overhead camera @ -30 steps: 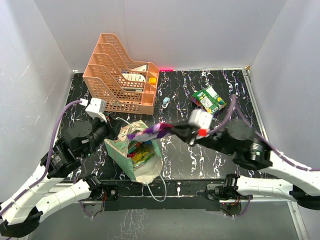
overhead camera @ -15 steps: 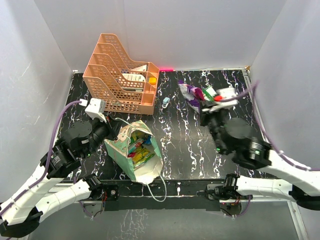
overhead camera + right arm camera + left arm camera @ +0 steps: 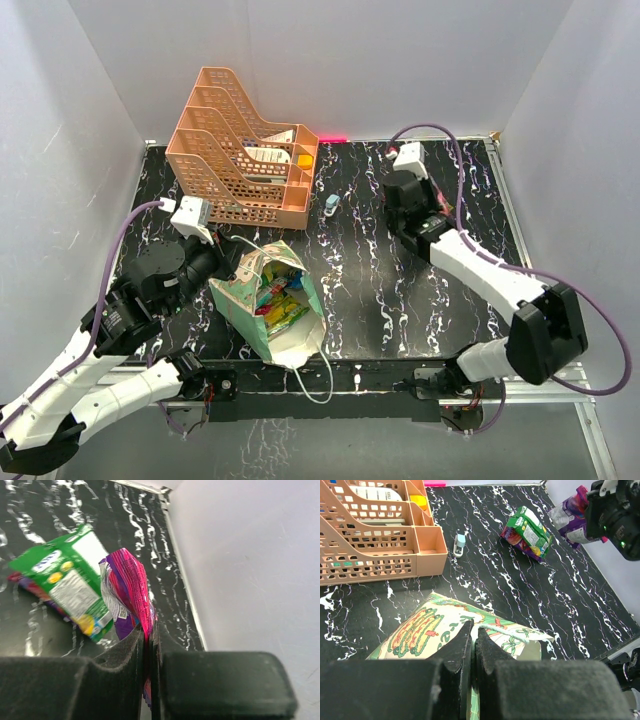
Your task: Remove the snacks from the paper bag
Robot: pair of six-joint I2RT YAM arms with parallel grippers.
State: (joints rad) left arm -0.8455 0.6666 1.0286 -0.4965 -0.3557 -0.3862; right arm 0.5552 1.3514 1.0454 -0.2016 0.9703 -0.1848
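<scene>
I will lower my right gripper next and move it outward over the green packet [image 3: 70, 582], because the purple-pink packet [image 3: 127, 590] still hangs above the table.
The mint-green paper bag [image 3: 262, 318] stands open at the front left, with several bright snacks [image 3: 278, 300] inside. My left gripper [image 3: 473, 627] is shut on the bag's white string handle [image 3: 502, 630]. My right gripper [image 3: 148, 630] is shut on a purple-and-pink snack packet [image 3: 127, 590] and holds it above the back right of the table, next to a green packet [image 3: 70, 582] lying there. Both packets show in the left wrist view, the purple one [image 3: 568, 512] and the green one [image 3: 527, 529]. In the top view the right arm [image 3: 405, 190] hides them.
An orange lattice tray rack [image 3: 240, 150] stands at the back left. A small pale blue-white object [image 3: 331, 203] lies beside it. White walls close the table on three sides, and the right wall [image 3: 250, 555] is near my right gripper.
My right gripper has carried the purple packet from above the bag's mouth to the back right, by the green packet. The left gripper and bag have not moved.
</scene>
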